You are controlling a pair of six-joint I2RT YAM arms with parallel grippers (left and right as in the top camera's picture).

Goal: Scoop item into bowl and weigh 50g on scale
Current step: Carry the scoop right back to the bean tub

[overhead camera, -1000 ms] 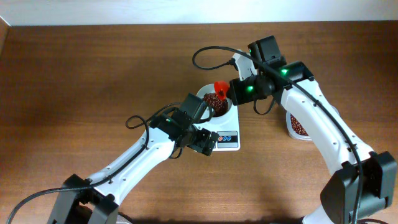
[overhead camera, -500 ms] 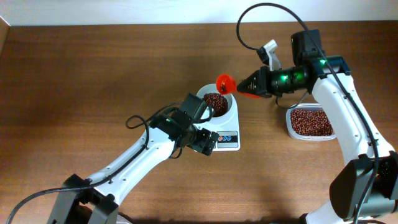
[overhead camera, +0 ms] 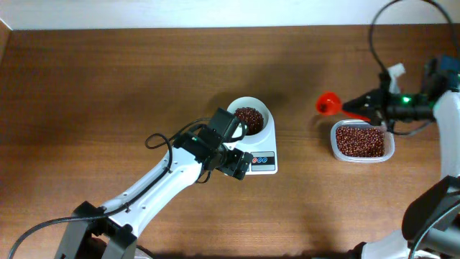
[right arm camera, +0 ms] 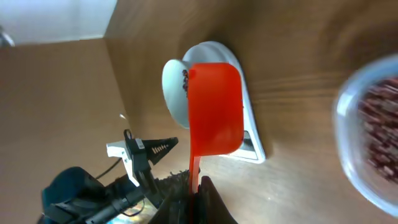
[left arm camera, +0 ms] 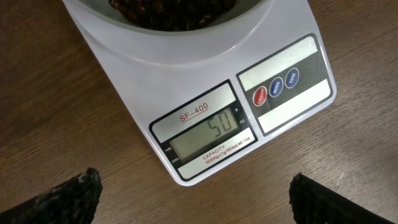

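I need to move my right gripper back and down and let go of the scoop on the container's beans below it, because the display [left arm camera: 210, 135] shows the asked weight.
The white bowl [overhead camera: 252, 109] holds dark red-brown beans [overhead camera: 249, 117] and stands on the white scale [overhead camera: 261, 151]. The scale's display [left arm camera: 210, 135] reads 50 in the left wrist view. My left gripper [overhead camera: 240, 164] is open and empty, its fingers [left arm camera: 198, 199] spread over the wood just in front of the scale. My right gripper [overhead camera: 366, 107] is shut on the handle of a red scoop [overhead camera: 328, 103], held in the air left of the clear container. The scoop [right arm camera: 214, 107] looks empty in the right wrist view.
A clear rounded-rectangular plastic container [overhead camera: 388, 149] full of beans [overhead camera: 359, 139] sits at the right, just below the right gripper. It shows blurred at the right edge of the right wrist view [right arm camera: 348, 155]. A pale wall edge runs along the table's far side.
My right arm has swung the red scoop from over the bowl to the right, to beside the clear container. The left arm has not moved.
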